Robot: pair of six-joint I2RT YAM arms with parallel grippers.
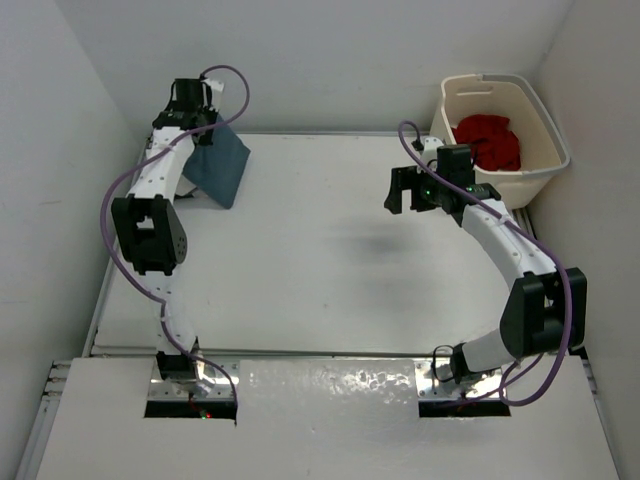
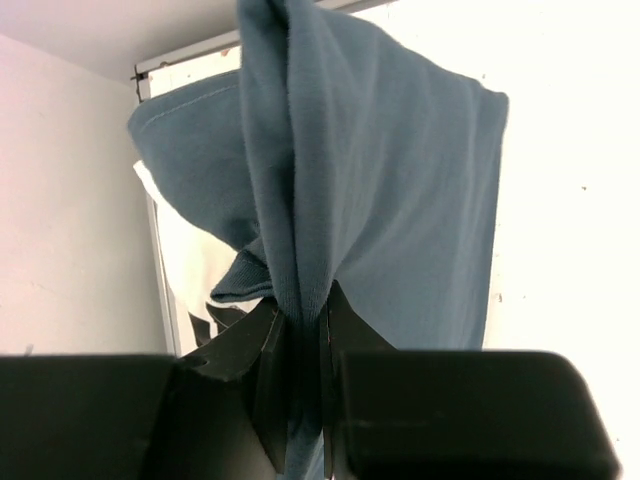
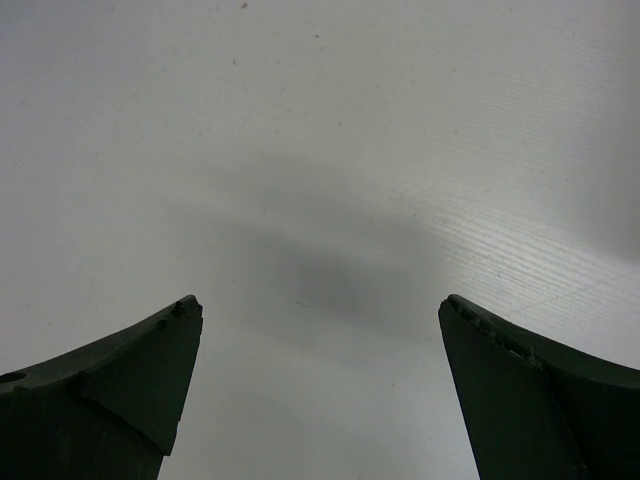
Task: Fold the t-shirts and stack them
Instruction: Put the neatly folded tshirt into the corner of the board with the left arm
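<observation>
The left gripper will move below and to the left in the top view next, where the white t-shirt's uncovered side [image 1: 184, 187] [image 2: 193, 250] lies, then go down and release the fold of the blue-grey t-shirt.
My left gripper [image 1: 207, 128] is at the far left of the table, shut on a bunched fold of the dusty blue-grey t-shirt [image 1: 222, 165]. The shirt hangs from it down to the table. In the left wrist view the cloth [image 2: 400, 180] is pinched between the jaws of that gripper [image 2: 298, 300]. White cloth [image 2: 190, 260], which seems to be the white t-shirt, shows under it. The red t-shirt [image 1: 490, 142] lies crumpled in the basket. My right gripper [image 1: 403, 190] is open and empty above bare table [image 3: 320, 305], right of centre.
The cream laundry basket [image 1: 545, 165] stands at the back right corner, just behind my right arm. White walls close in the table at the left, back and right. The table [image 1: 320, 260] is bare between the arms.
</observation>
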